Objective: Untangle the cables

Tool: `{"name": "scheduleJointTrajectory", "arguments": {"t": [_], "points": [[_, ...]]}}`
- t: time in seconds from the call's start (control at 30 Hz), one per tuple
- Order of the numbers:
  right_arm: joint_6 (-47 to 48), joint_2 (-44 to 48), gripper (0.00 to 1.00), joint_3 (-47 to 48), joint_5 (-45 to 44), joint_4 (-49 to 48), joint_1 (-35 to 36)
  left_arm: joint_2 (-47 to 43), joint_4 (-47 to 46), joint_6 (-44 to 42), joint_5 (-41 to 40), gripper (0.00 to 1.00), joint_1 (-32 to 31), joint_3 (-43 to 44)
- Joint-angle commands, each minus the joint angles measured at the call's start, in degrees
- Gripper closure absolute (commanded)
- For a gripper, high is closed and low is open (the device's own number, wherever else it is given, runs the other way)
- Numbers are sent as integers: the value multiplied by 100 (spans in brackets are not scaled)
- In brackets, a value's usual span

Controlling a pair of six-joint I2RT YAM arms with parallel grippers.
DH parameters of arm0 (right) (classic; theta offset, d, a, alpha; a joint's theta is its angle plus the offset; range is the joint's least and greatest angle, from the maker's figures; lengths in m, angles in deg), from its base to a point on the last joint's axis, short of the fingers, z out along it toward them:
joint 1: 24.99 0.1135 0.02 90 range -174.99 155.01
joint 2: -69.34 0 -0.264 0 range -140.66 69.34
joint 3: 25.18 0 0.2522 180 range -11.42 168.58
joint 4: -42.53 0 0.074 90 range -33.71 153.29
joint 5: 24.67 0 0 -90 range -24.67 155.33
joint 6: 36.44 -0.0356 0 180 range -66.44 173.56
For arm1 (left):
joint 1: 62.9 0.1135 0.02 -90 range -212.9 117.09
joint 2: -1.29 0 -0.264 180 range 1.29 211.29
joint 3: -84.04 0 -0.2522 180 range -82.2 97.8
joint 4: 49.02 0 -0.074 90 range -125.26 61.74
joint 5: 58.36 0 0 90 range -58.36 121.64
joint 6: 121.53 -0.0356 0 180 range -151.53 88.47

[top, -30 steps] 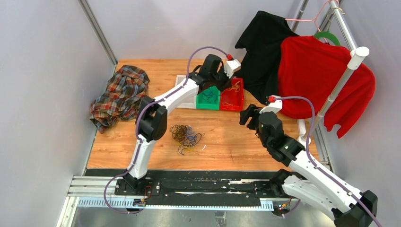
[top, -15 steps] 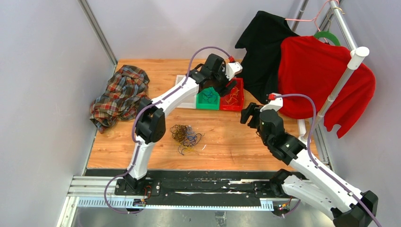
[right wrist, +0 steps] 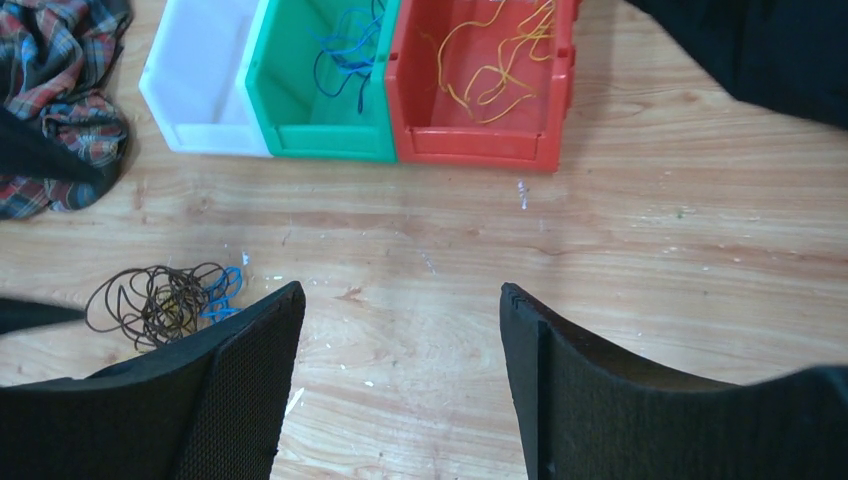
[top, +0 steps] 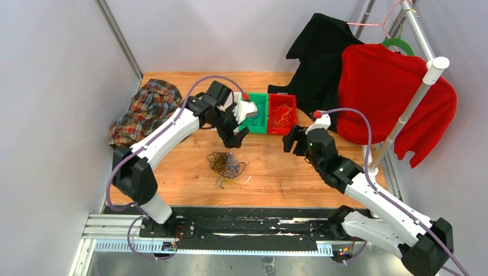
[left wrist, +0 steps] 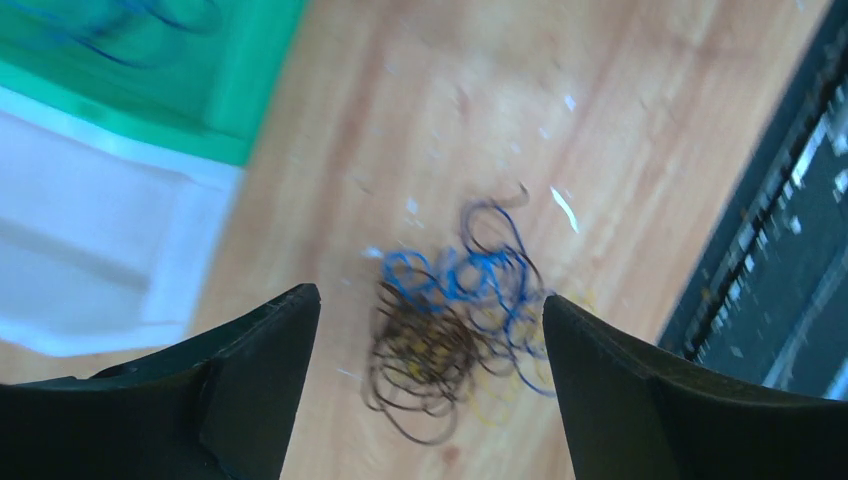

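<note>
My left gripper should move down and left in the top view, onto the dark brown loops bunched beside most blue ones.
The cables (top: 226, 165) lie as a small tangle of dark brown, blue and yellow loops on the wooden table (top: 172, 178). My left gripper (top: 235, 131) hangs open just above and behind the tangle. In the left wrist view, the cables (left wrist: 455, 335) sit below and between its spread fingers, with nothing held by the gripper (left wrist: 430, 297). My right gripper (top: 290, 140) is open over bare wood to the right of the tangle. Its wrist view shows the gripper (right wrist: 400, 290) empty and the cables (right wrist: 160, 298) at the far left.
A green bin (top: 257, 118) holds blue wires and a red bin (top: 282, 127) holds yellow-orange ones; a white bin (right wrist: 205, 80) stands left of them. A plaid shirt (top: 147, 112) lies at back left. Black (top: 319, 63) and red (top: 391, 98) garments hang on a rack at right.
The left arm swung from over the red bin forward and left to above the tangle, and its gripper went from shut to open. The right arm shifted slightly left.
</note>
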Motion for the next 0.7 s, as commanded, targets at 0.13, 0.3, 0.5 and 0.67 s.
{"name": "scheduleJointTrajectory", "arguments": {"t": [0.13, 0.3, 0.5, 0.67], "points": [[-9, -337, 28, 23, 836, -273, -40, -503, 602, -1199, 402, 18, 139, -1212], [1, -574, 28, 52, 1068, -390, 66, -471, 604, -1701, 14, 23, 639, -1590], [-13, -902, 29, 84, 1238, -595, 245, -386, 424, -1945, 1, 24, 940, -1778], [-56, -1146, 30, 139, 1411, -717, 342, -60, 199, -1747, 420, 26, 934, -1642]]}}
